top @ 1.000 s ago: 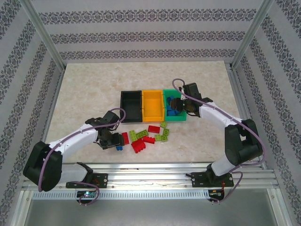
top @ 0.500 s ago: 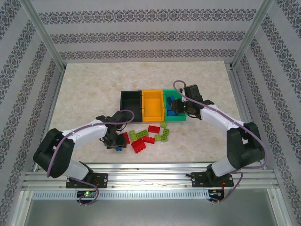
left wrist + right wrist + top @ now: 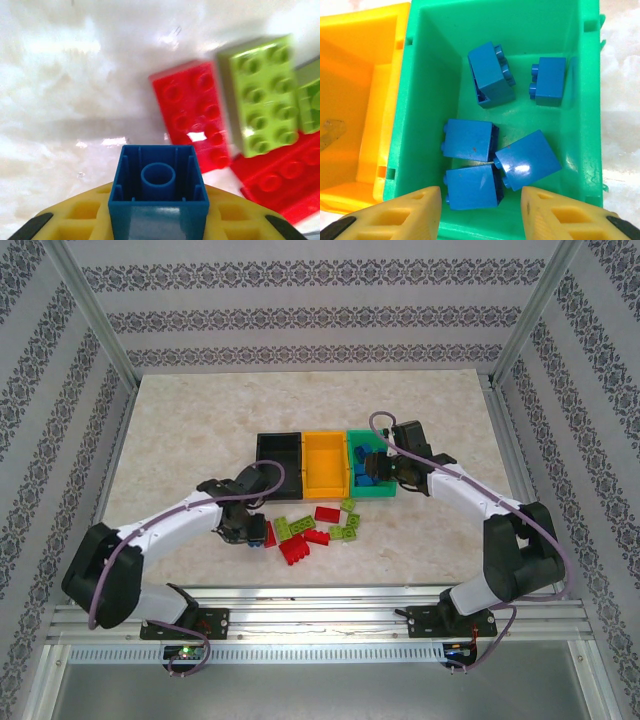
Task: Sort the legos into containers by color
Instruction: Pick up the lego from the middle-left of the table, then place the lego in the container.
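Observation:
The blue lego goes up in my left gripper next, then swings away from my base to over the green container for its release.
My left gripper (image 3: 255, 532) is shut on a blue lego (image 3: 159, 172), whose hollow underside faces the wrist camera, just above the table at the left end of the loose pile. Right beside it lie a red lego (image 3: 195, 117) and a lime lego (image 3: 260, 100). The black (image 3: 279, 466), orange (image 3: 325, 462) and green (image 3: 372, 494) containers stand in a row. My right gripper (image 3: 480, 212) hangs open over the green container (image 3: 420, 85), nothing between its fingers. Several blue legos (image 3: 470, 140) lie inside it.
Red legos (image 3: 293, 551) and lime legos (image 3: 347, 530) lie scattered in front of the containers. The orange container (image 3: 355, 95) sits directly left of the green one. Aluminium frame posts and patterned walls enclose the table; there is bare marble on the far side and at both ends.
My left gripper has closed on the blue lego and shifted a little right and away from the near edge. The right arm has hardly moved.

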### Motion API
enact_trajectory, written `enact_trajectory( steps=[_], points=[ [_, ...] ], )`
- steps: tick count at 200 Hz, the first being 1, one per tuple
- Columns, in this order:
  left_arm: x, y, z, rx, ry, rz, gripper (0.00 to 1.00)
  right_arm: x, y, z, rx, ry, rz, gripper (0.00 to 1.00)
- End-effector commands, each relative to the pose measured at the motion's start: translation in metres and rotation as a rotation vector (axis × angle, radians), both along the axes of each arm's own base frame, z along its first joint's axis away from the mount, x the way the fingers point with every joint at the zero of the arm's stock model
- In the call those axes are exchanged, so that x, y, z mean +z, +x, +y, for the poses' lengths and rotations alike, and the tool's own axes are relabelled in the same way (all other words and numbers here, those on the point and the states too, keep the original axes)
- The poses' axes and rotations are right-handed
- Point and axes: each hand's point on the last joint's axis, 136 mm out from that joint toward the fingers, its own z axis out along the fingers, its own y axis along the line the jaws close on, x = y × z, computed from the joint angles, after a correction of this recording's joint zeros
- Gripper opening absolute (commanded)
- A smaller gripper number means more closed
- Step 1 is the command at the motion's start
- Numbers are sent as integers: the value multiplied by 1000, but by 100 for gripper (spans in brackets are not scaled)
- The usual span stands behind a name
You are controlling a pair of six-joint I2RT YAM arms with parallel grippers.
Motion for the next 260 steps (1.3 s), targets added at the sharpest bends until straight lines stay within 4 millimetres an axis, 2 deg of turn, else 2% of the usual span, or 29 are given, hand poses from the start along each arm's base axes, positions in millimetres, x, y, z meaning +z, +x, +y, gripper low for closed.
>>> enact_trajectory(
  steps=[1,27,67,122,140,159,188,213,235,260],
  points=[
    [36,15,-6,-46,-12,-103,23,7,-1,-4,-33,12,-29,47],
    [68,42,-29,-105,-80,-189,23,6,-5,-9,-59,30,-31,47],
    [93,83,-66,-193,-150,-254,23,8,-20,-24,-97,43,-19,47],
    [120,147,-152,-313,-278,-301,23,14,-50,-57,-195,108,-44,47],
    [120,161,-183,-364,-303,-298,23,13,-62,-65,-211,116,-33,47],
    [111,173,-214,-408,-318,-278,24,9,-73,-70,-216,117,-13,47],
    [102,189,-249,-477,-288,-285,26,3,-88,-72,-221,118,12,47],
    [84,205,-259,-485,-245,-263,31,1,-96,-72,-228,133,21,48],
    [76,215,-262,-485,-225,-273,38,1,-99,-70,-225,150,26,48],
    [74,217,-260,-487,-206,-280,49,0,-100,-68,-216,156,38,48]
  ],
)
